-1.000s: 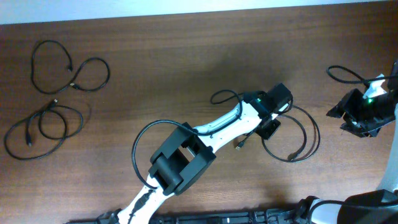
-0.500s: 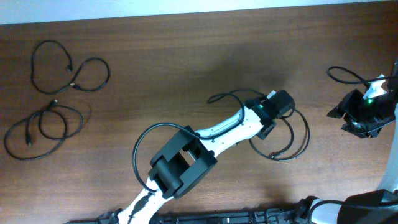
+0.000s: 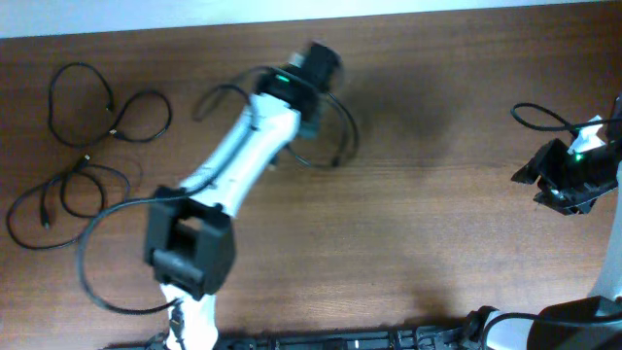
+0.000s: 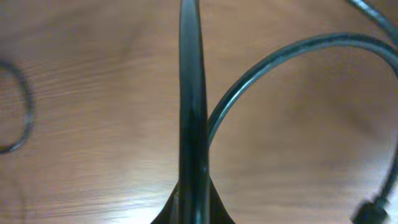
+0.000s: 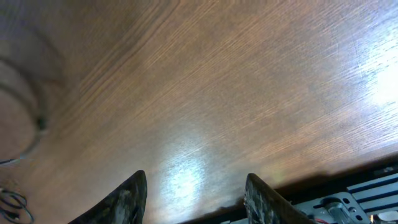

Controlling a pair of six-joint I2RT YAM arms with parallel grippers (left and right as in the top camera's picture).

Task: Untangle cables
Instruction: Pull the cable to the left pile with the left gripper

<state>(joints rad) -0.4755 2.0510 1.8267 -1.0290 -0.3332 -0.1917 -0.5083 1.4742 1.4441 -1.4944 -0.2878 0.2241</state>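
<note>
My left gripper will next swing left in the overhead view and down to release on the clear tabletop [image 3: 199, 138] beside the looped cable.
My left gripper [image 3: 318, 60] is high over the table's back middle and is shut on one black cable [image 3: 351, 130], whose loop hangs below and to the right of it. In the left wrist view a close strand of black cable forms one dark bar, the held cable [image 4: 280, 53] arcs off to the right, and its plug [image 4: 373, 208] is at the lower right. Two other cables lie apart at the far left, one looped cable [image 3: 109, 105] and one coiled cable [image 3: 68, 194]. My right gripper [image 3: 569, 177] [image 5: 196, 196] is open and empty at the right edge.
The left arm's white links [image 3: 228, 165] stretch diagonally from the front left to the gripper. A thick black arm wire [image 3: 536, 118] loops beside the right arm. The table's back edge [image 3: 389, 17] runs along the top. A black rail [image 3: 340, 340] lines the front.
The left arm swung from the middle right of the table to the back middle-left, carrying the cable loop with it. The right arm and the two left cables have not moved.
</note>
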